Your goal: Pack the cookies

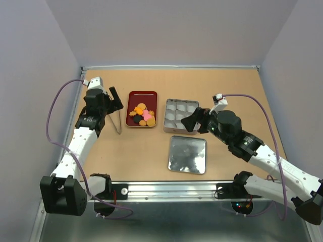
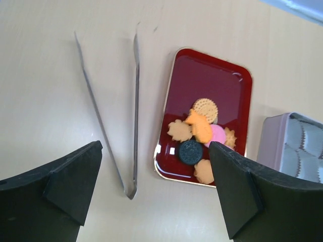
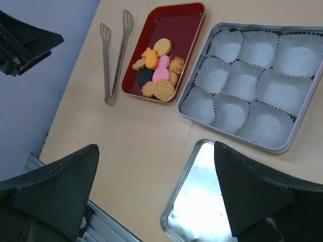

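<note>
I need to lower my left gripper next, with its open fingers on either side of both arms short of the joined end (image 1: pixel 116 121) (image 2: pixel 122 140), because the tongs lie below it with their arms spread apart.
The cookies (image 1: pixel 142 115), orange, yellow, pink and dark, lie heaped at the near end of a red tray (image 1: pixel 141 96). They also show in the left wrist view (image 2: pixel 202 136) and the right wrist view (image 3: pixel 159 75). A silver tin (image 1: pixel 165 118) lined with empty white paper cups stands right of the tray. My left gripper (image 1: pixel 117 101) is open and empty, held above metal tongs (image 1: pixel 118 121) left of the tray. My right gripper (image 1: pixel 193 121) is open and empty, above the tin's near edge.
The tin's lid (image 1: pixel 187 154) lies flat in front of the tin and shows in the right wrist view (image 3: pixel 212 201). The tongs (image 2: pixel 135 101) lie flat beside the tray (image 2: pixel 212 80). Grey walls enclose the table on three sides.
</note>
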Tool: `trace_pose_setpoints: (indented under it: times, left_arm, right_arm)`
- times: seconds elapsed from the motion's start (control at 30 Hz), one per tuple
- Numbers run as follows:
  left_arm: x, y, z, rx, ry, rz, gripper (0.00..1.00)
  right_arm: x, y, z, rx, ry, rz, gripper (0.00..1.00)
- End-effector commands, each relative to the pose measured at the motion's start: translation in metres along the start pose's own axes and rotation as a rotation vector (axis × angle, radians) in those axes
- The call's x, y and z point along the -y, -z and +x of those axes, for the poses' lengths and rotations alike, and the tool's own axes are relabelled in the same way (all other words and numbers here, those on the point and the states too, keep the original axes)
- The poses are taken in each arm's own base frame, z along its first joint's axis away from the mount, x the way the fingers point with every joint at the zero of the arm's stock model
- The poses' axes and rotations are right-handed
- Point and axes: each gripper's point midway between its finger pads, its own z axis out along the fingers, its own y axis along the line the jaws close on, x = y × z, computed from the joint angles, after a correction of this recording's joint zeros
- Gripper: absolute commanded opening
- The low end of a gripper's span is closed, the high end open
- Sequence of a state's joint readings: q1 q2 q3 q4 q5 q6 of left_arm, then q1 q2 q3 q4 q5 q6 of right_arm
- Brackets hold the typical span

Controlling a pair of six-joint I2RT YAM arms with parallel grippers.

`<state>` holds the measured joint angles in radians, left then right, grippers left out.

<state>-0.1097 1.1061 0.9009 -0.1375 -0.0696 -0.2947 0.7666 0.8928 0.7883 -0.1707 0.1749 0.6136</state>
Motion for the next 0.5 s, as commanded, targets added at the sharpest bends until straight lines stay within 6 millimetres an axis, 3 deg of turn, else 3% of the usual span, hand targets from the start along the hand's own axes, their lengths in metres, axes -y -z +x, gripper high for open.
trace_pose_setpoints:
  times: [0.0,0.2,0.47]
  left_arm:
    - [-0.02,-0.004,0.014,-0.02,-0.02,-0.089,0.99]
    - [-0.043,-0.026,0.043,-0.144,-0.036,-0.223,0.98]
    - [-0.046,-0.053,0.063,-0.233,-0.058,-0.246,0.98]
  right_arm:
    - [-0.002,-0.004,0.001,0.015,0.007,-0.019,1.0]
    - [-0.007,-0.001,0.003,0.002,0.006,-0.052,1.0]
    - [-0.015,0.004,0.018,-0.059,0.043,-0.13,1.0]
